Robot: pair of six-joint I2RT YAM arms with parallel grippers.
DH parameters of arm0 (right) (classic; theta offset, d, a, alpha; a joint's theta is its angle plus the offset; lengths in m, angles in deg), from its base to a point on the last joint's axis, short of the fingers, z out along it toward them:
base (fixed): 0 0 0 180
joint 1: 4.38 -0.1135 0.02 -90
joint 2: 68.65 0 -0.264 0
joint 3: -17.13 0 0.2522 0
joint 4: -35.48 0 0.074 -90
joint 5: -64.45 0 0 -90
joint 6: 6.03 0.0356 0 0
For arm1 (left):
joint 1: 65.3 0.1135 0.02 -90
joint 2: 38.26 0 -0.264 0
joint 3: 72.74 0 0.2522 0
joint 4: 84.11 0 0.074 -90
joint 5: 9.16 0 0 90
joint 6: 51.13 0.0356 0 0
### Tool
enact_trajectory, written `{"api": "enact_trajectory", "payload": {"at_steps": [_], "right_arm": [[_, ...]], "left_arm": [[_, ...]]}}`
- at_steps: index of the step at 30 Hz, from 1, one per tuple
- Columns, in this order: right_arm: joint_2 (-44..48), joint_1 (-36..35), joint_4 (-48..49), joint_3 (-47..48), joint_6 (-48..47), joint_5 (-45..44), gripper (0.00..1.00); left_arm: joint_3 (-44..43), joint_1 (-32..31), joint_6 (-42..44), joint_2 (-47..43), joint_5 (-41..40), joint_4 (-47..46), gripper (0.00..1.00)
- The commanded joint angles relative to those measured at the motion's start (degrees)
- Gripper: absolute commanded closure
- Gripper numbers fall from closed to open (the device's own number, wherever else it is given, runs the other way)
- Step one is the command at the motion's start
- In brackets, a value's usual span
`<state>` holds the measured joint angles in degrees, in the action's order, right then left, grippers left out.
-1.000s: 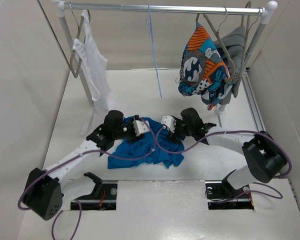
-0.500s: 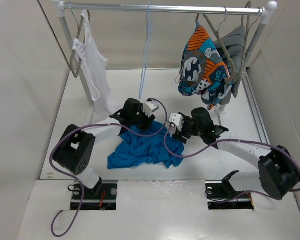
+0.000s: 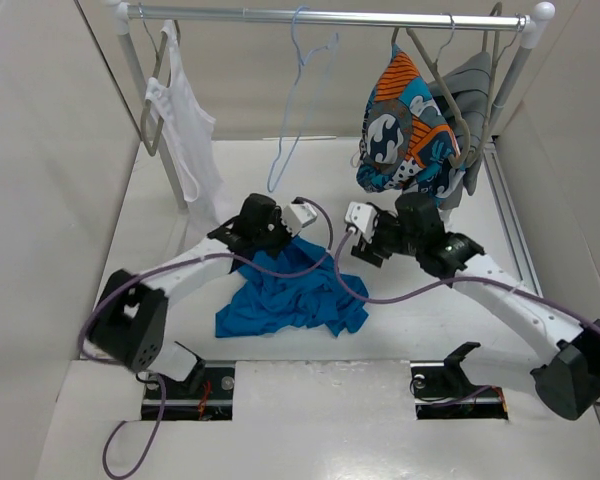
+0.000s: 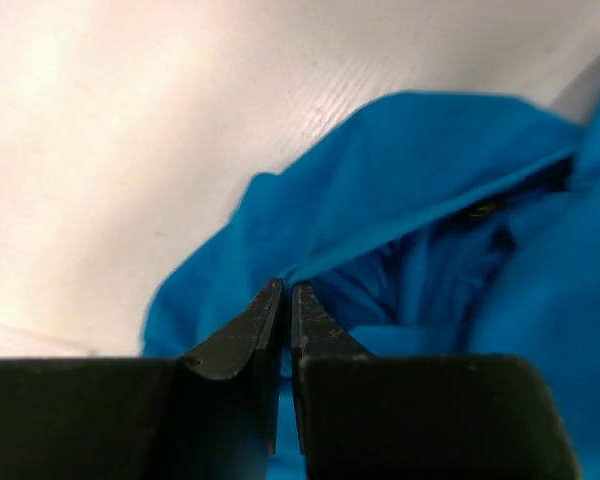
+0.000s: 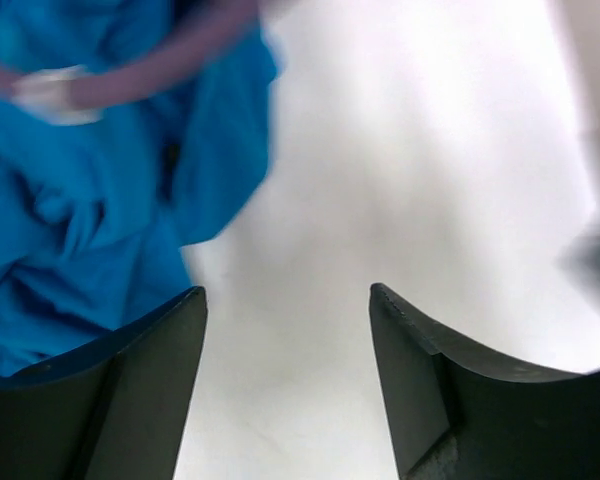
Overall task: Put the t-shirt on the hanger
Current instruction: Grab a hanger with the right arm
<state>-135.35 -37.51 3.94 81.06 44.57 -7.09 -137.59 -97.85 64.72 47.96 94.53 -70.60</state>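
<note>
My right gripper moves up and outward next, away from the tabletop, toward the wire of the light-blue hanger on the bar, because the hanger hangs empty there.
The bright blue t-shirt (image 3: 280,300) lies crumpled on the white table between the arms. My left gripper (image 3: 292,238) is at its far edge. In the left wrist view the gripper (image 4: 285,290) is shut on a fold of the t-shirt (image 4: 430,180). My right gripper (image 3: 366,250) hovers just right of the shirt. In the right wrist view it (image 5: 288,295) is open and empty over bare table, with the t-shirt (image 5: 70,220) to its left. The light-blue wire hanger (image 3: 298,95) hangs empty on the rail, tilted, behind the left gripper.
The metal rail (image 3: 330,16) crosses the back. A white tank top (image 3: 185,130) hangs at its left end. An orange-blue patterned garment (image 3: 405,120) and a grey one (image 3: 470,100) hang at its right end. Purple cables loop over the shirt.
The hanger has swung from edge-on to tilted left. My left gripper has moved back to the shirt's far edge. My right gripper has lifted off the shirt and moved right.
</note>
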Motion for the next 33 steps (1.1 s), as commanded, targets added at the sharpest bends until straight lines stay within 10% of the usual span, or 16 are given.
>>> {"api": "enact_trajectory", "payload": {"at_steps": [1, 7, 20, 33], "right_arm": [[3.32, -1.23, -9.25, 12.46, -0.86, -4.03, 0.30], [2.28, -1.24, -13.17, 36.20, 5.64, -10.64, 0.33], [-22.05, -11.69, 13.29, 62.22, 25.93, -5.35, 0.35], [-25.24, -19.52, 23.91, 54.96, 40.70, -32.34, 0.36]], "left_arm": [[2.22, -0.49, 2.98, -11.05, 2.39, 2.10, 1.00], [6.70, -1.71, 1.58, -19.94, 1.25, 4.12, 1.00], [13.47, -5.49, -2.73, -25.99, -1.91, -0.19, 1.00], [21.03, -10.95, -2.73, -34.53, -6.84, -1.33, 1.00]]}}
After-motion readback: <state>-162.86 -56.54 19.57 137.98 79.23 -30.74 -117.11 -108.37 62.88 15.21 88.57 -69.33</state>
